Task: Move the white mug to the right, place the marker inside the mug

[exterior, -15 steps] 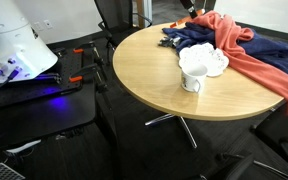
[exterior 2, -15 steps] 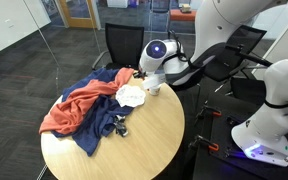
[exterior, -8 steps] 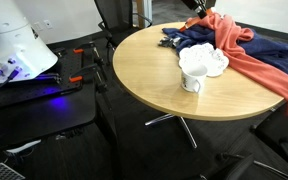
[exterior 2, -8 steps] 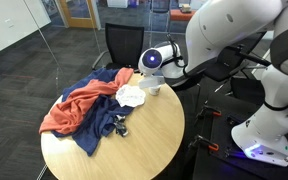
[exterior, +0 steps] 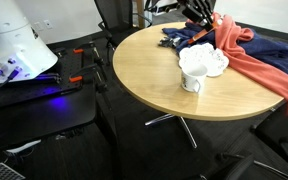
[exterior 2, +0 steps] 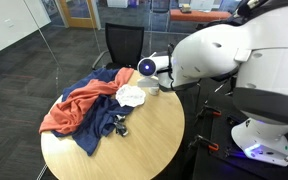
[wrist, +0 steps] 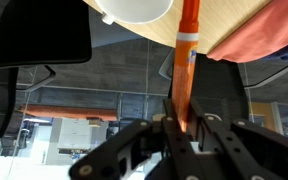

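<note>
The marker's tip points beside the mug's opening, so my gripper needs to move over the mug first to lower the marker into it.
The white mug [exterior: 192, 78] stands upright on the round wooden table [exterior: 149, 70], against a crumpled white cloth [exterior: 208, 60]. In the wrist view the mug's rim [wrist: 134, 8] shows at the top edge. My gripper [wrist: 184, 120] is shut on an orange marker [wrist: 189, 60] with a white band, held lengthwise and pointing toward the table edge. In an exterior view the gripper [exterior: 199, 14] hovers over the table's far edge, above the blue cloth, behind the mug. In an exterior view the mug [exterior 2: 153, 88] is partly hidden by the arm.
A red cloth [exterior: 254, 55] and a dark blue cloth [exterior: 189, 36] are heaped on the far part of the table. A black chair [exterior 2: 122, 45] stands behind the table. The robot base [exterior 2: 259, 135] stands beside the table.
The gripper with the marker has come lower and further into view over the table's far edge. The arm has swung round and now fills more of an exterior view. The mug has not moved.
</note>
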{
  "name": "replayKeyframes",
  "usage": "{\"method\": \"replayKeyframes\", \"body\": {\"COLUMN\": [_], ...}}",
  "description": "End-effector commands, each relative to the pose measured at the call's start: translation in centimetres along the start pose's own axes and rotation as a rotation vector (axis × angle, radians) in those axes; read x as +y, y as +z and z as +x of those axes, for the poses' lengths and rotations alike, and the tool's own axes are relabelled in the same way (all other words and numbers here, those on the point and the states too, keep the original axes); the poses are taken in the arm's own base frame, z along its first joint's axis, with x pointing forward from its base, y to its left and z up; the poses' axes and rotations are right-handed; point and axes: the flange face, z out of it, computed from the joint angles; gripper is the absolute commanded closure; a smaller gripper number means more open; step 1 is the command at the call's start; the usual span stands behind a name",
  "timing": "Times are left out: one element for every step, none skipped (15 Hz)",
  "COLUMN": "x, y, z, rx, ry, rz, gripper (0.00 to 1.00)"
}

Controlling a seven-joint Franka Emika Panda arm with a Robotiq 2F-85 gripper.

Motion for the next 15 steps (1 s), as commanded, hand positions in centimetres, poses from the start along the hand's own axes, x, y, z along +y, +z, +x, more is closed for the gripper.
{"method": "replayKeyframes", "body": {"x": [-0.6,-0.6,-0.6,-0.6,-0.6,-0.6,-0.6,-0.5,-0.5,-0.4,-0.3,-0.2,-0.2,-0.1,-0.1], "y": [1.3,1.8,2.2,2.7,3.0,3.4,3.8,4.2,4.5,4.9,5.2,5.5,5.7,6.0,6.2], "z": [0.0,-0.2,-0.4,-0.5,-0.6,-0.7,-0.8,-0.9,-1.0,-1.0,-1.1,-1.2,-1.3,-1.4,-1.7], "rx": [0.077,0.087,0.096,0.107,0.118,0.128,0.137,0.141,0.15,0.156,0.161,0.168,0.171,0.175,0.177], "ry": [0.05,0.066,0.079,0.091,0.101,0.109,0.115,0.119,0.122,0.126,0.127,0.125,0.121,0.114,0.106], "rz": [-0.044,-0.057,-0.071,-0.085,-0.096,-0.11,-0.124,-0.139,-0.155,-0.175,-0.193,-0.212,-0.226,-0.24,-0.25], "gripper": [0.96,0.96,0.96,0.96,0.96,0.96,0.96,0.96,0.96,0.96,0.96,0.96,0.96,0.96,0.96]}}
